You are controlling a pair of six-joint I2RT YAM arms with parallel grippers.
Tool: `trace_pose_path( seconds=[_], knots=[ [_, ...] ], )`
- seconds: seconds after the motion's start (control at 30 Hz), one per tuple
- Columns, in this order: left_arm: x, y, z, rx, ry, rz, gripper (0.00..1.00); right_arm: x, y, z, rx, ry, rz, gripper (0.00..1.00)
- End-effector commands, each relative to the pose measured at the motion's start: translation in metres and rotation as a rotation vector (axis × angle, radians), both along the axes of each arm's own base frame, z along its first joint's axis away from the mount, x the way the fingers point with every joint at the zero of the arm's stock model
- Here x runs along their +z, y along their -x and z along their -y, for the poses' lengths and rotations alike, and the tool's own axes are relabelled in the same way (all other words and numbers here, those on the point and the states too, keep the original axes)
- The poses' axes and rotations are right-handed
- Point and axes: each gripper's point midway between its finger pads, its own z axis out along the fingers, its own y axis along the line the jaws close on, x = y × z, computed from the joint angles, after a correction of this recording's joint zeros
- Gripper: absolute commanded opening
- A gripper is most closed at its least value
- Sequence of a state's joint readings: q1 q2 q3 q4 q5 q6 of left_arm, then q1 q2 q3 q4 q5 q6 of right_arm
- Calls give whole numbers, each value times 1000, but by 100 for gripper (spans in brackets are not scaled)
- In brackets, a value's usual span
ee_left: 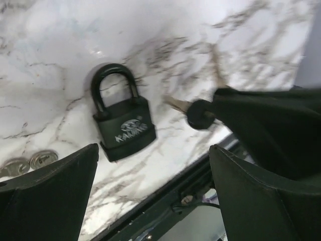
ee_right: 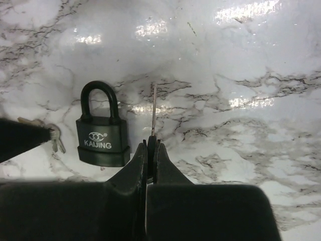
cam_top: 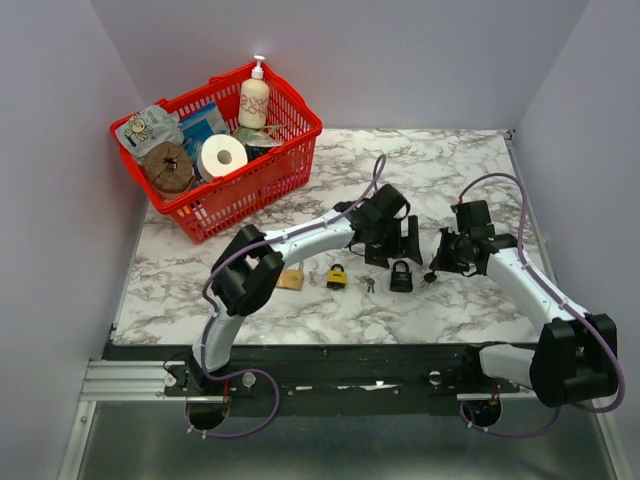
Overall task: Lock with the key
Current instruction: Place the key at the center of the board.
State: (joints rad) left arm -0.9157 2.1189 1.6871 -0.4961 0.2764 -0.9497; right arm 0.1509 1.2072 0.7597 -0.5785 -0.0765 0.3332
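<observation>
The shackle is already in the black padlock's body, so my right gripper should next go down to the bare marble (ee_right: 175, 143) beside the padlock and release the black-headed key (ee_right: 153, 110).
A black padlock (cam_top: 401, 276) lies flat on the marble table, its shackle down in the body; it also shows in the left wrist view (ee_left: 123, 123) and the right wrist view (ee_right: 103, 134). My right gripper (ee_right: 152, 143) is shut on a black-headed key (ee_right: 153, 110), whose blade points away, just right of the padlock. In the left wrist view the key (ee_left: 199, 113) hovers beside the padlock's right side. My left gripper (ee_left: 154, 148) is open and empty, with its fingers above the table, clear of the padlock. In the top view the left gripper (cam_top: 397, 250) is behind the padlock and the right gripper (cam_top: 432, 272) is beside it.
A yellow-and-black padlock (cam_top: 337, 277), a brass padlock (cam_top: 290, 279) and a small bunch of keys (cam_top: 369, 284) lie in a row left of the black one. A red basket (cam_top: 262, 185) of goods stands at the back left. The table's front edge (ee_left: 165, 193) is close.
</observation>
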Motion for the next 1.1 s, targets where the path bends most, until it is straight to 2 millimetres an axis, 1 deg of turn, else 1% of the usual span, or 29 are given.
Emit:
trace_pose_path(
  seconds=[0.0,0.03,0.07,0.1,0.13,0.17,0.2,0.23,0.27,0.3,0.33,0.37,0.4,0.43,0.47,0.53,0.57,0.63,0.77,0.8,0.87,0.9,0.93,1.0,1.03,1.07],
  knots=[
    [95,-21,-6,-5,165,171,99,-12,-6,1,8,0,-41,1],
    [96,-21,-11,-10,163,178,99,-16,-4,0,12,-3,-58,1],
    [109,-23,-16,-5,179,201,99,-18,-4,1,11,-3,-66,1],
    [115,-23,-20,-4,187,215,99,-18,-6,0,12,-3,-64,1],
    [115,-23,-25,-5,186,224,99,-20,-7,1,12,2,-68,1],
    [129,-22,-30,-3,206,250,99,-24,-8,4,4,18,-83,1],
    [133,-25,-36,7,206,262,99,-26,-8,5,0,24,-94,1],
    [131,-24,-41,9,198,263,99,-28,-9,7,-9,33,-103,1],
    [141,-24,-47,12,209,277,99,-32,-9,10,-20,45,-120,1],
    [141,-26,-54,21,209,272,99,-34,-9,11,-22,47,-132,1],
    [136,-26,-60,27,199,263,99,-34,-10,11,-21,48,-135,1],
    [142,-25,-65,31,207,275,99,-36,-11,13,-27,58,-140,1],
    [143,-26,-70,32,203,284,99,-40,-10,15,-33,68,-160,1],
    [137,-28,-78,43,192,280,99,-41,-11,16,-34,74,-165,1],
    [145,-27,-83,43,202,297,99,-41,-13,18,-40,84,-169,1],
    [143,-29,-92,41,188,320,99,-44,-11,21,-49,95,-196,1],
    [149,-28,-96,40,195,337,99,-43,-14,22,-56,97,-194,1],
    [151,-28,-101,41,198,348,99,-43,-12,23,-54,102,-212,1],
    [164,-35,-117,72,212,385,99,-44,-13,23,-49,105,-233,1],
    [167,-36,-119,77,218,396,99,-42,-16,21,-46,97,-226,3],
    [170,-36,-125,65,218,413,99,-40,-17,15,-35,68,-227,10],
    [168,-35,-129,59,204,413,99,-37,-19,13,-29,58,-220,14],
    [169,-35,-132,47,194,425,99,-33,-22,11,-22,46,-209,21],
    [172,-35,-142,13,177,463,99,-27,-23,9,-12,36,-205,30],
    [177,-36,-146,5,172,487,99,-23,-26,8,-7,32,-195,43],
    [183,-35,-150,-8,168,513,99,-20,-26,7,3,28,-187,51]
  ],
)
